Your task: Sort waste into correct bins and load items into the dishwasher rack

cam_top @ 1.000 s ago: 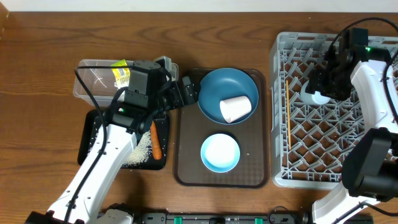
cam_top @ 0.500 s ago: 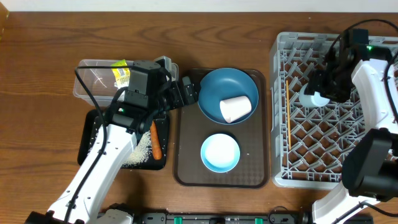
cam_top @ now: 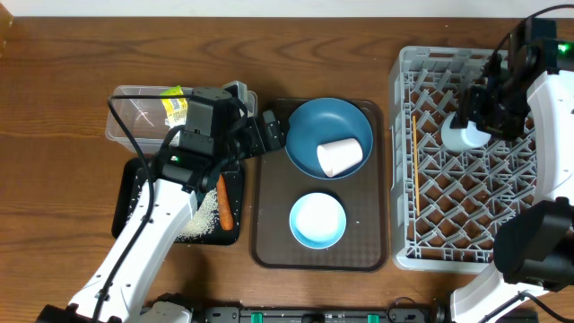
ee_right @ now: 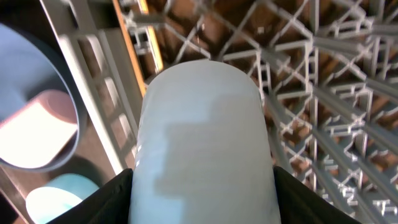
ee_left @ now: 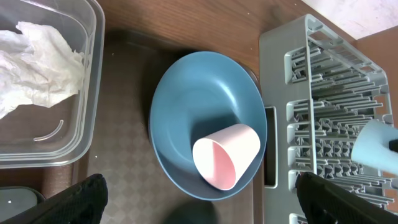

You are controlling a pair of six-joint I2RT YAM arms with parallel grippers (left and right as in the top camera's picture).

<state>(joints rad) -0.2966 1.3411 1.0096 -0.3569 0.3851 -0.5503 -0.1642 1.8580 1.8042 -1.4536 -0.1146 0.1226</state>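
Next, my right gripper eases down toward the chopsticks and releases the light blue cup (cam_top: 460, 136) between the grey rack wires, since those pegs stand below it.
My right gripper (cam_top: 482, 115) is shut on the light blue cup (cam_top: 460, 136), holding it over the grey dishwasher rack (cam_top: 405, 108); in the right wrist view the cup (ee_right: 205, 143) fills the space between the black fingers (ee_right: 99, 202). The chopsticks (cam_top: 416, 170) lie along the rack's left side. My left gripper (ee_left: 205, 205) stands open above the brown tray, just left of the dark blue plate (ee_left: 186, 106), on which the pink cup (ee_left: 227, 154) lies on its side. The white-and-blue bowl (cam_top: 317, 221) sits in front of the plate.
The clear tub (cam_top: 134, 121) holds the yellow-green wrapper (cam_top: 175, 108) and the white tissue (ee_left: 37, 68). The black tray (cam_top: 130, 202) in front of it holds rice (cam_top: 202, 220) and the carrot (cam_top: 226, 208). Plate and bowl rest on the brown tray (cam_top: 269, 242).
My right gripper has lifted the light blue cup higher over the rack. The left arm has not moved.
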